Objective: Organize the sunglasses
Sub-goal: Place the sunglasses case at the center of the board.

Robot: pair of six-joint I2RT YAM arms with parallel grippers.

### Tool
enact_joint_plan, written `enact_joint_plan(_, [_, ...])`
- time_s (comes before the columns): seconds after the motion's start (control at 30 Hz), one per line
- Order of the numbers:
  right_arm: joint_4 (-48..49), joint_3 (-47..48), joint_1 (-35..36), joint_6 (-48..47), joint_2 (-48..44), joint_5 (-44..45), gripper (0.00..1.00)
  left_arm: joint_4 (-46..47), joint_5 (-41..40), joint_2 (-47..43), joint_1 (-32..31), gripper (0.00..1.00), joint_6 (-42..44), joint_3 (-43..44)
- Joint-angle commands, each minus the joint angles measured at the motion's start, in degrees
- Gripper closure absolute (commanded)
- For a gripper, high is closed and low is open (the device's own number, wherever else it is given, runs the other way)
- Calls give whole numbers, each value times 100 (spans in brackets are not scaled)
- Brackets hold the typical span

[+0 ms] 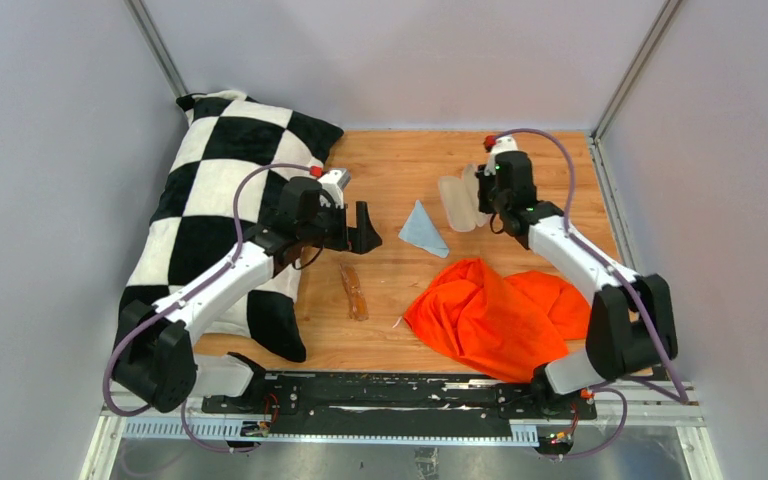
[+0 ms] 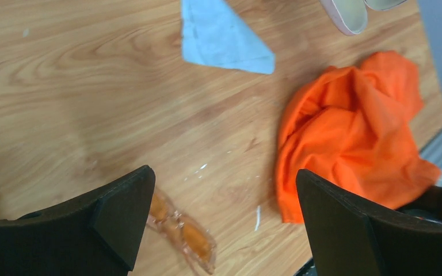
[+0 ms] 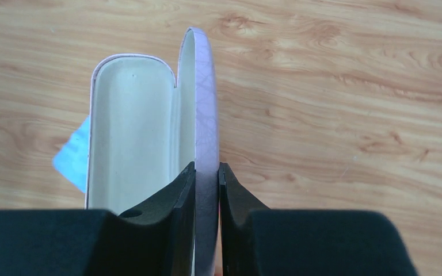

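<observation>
My right gripper will next move down and to the left in the top view, beside the blue cloth, to release the case's lid, since the case hangs raised.
The folded amber-brown sunglasses (image 1: 354, 291) lie on the wooden table, in front of my left gripper (image 1: 362, 230). In the left wrist view they (image 2: 187, 234) lie below and beside the left finger (image 2: 121, 213), untouched. That gripper (image 2: 221, 221) is open and empty. The pale pink case (image 1: 457, 202) stands open at the back. My right gripper (image 3: 207, 175) is shut on the case's lid (image 3: 202, 98), with the cream-lined tray (image 3: 129, 132) to its left.
A light blue triangular cloth (image 1: 423, 229) lies between the grippers. A crumpled orange cloth (image 1: 500, 312) covers the table's front right. A black-and-white checkered pillow (image 1: 215, 200) lies along the left side under my left arm.
</observation>
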Motion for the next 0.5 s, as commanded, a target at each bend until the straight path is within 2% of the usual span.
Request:
enact_joint_plan(0.0, [1007,216,429,-1119,600,743,100,-913,-1441,-580,-169,0,247,-57])
enact_joint_plan(0.17, [1463,438,491,-1532,1311,581,100,-728,-2050,-1234,-169,0,56,-503])
enact_joint_plan(0.33, [2098,465,499,-1936,1770,358,100,-773,-2074,-1313,-166,0,20,-613])
enact_joint_plan(0.47, [2903,338,487,-2608,2094,-134,100,-573,-2038,-1386,-169,0,-109,-765])
